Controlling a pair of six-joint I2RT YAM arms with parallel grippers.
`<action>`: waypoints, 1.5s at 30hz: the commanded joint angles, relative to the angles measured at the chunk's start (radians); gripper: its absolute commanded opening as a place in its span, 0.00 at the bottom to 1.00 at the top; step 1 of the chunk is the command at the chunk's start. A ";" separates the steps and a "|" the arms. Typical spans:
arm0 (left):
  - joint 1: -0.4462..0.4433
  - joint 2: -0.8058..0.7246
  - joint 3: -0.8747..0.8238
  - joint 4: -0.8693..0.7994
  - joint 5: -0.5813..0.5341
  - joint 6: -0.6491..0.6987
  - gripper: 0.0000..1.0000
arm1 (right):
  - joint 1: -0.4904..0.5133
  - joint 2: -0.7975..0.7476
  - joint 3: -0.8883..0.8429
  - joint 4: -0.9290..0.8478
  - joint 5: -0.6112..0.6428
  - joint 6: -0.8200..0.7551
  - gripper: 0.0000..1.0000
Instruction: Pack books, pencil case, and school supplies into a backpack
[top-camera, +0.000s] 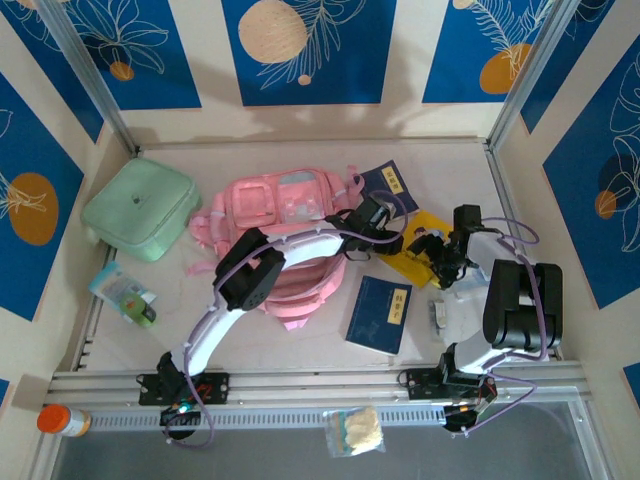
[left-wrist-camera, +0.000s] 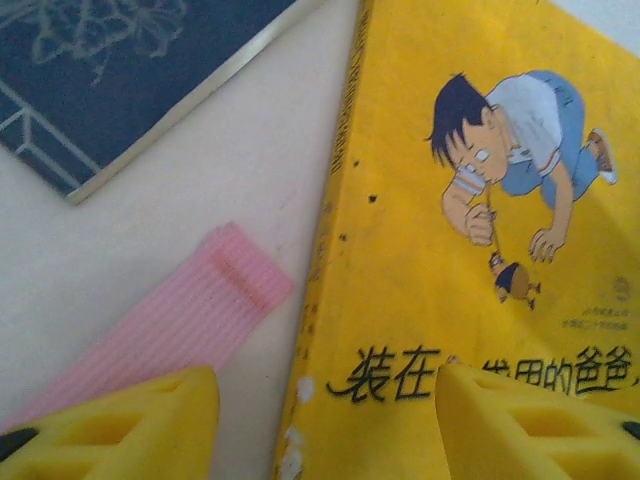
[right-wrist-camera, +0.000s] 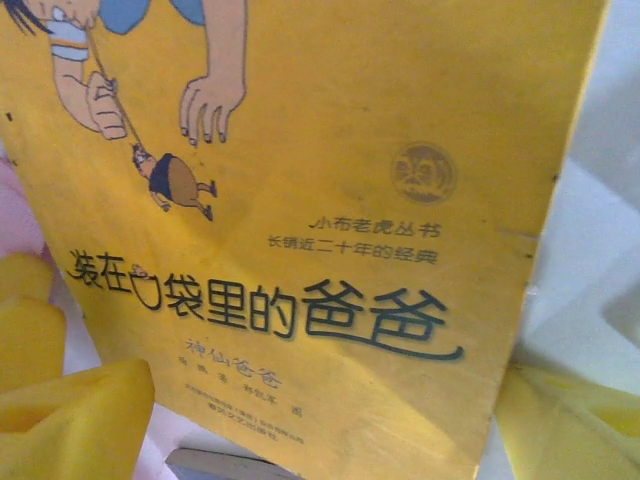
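Note:
The booklet's edge (right-wrist-camera: 520, 318) opposite the spine is beside one finger's end and the fingers are on both sides of the booklet's cover, so the robot's right gripper needs to turn and shift its fingers to that edge next.
The yellow booklet (top-camera: 418, 243) lies right of the pink backpack (top-camera: 285, 230). One navy book (top-camera: 390, 183) lies behind it and another (top-camera: 378, 313) in front. My left arm reaches over the backpack. Its gripper (top-camera: 392, 243) is open, and the booklet's spine edge (left-wrist-camera: 320, 300) lies between its jaws: one finger (left-wrist-camera: 540, 425) is over the cover, the other (left-wrist-camera: 130, 425) over the table. My right gripper (top-camera: 437, 252) is open at the booklet's near end (right-wrist-camera: 330, 300), with fingers (right-wrist-camera: 70, 420) on either side of it.
A mint green pouch (top-camera: 140, 208) sits at the back left, with a small packet (top-camera: 122, 293) in front of it. An orange-capped bottle (top-camera: 60, 420) and a small bag (top-camera: 352, 432) lie by the front rail. A pink strap (left-wrist-camera: 150, 330) lies beside the booklet.

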 joint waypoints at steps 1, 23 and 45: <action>0.006 0.050 0.024 -0.017 0.054 -0.016 0.56 | 0.001 0.005 0.022 0.044 -0.064 -0.001 0.88; 0.007 0.038 -0.020 -0.002 0.105 -0.047 0.48 | -0.015 -0.107 0.066 0.050 -0.194 -0.052 0.74; 0.008 0.027 -0.054 0.016 0.119 -0.046 0.49 | -0.103 -0.130 -0.021 0.088 -0.255 -0.015 0.38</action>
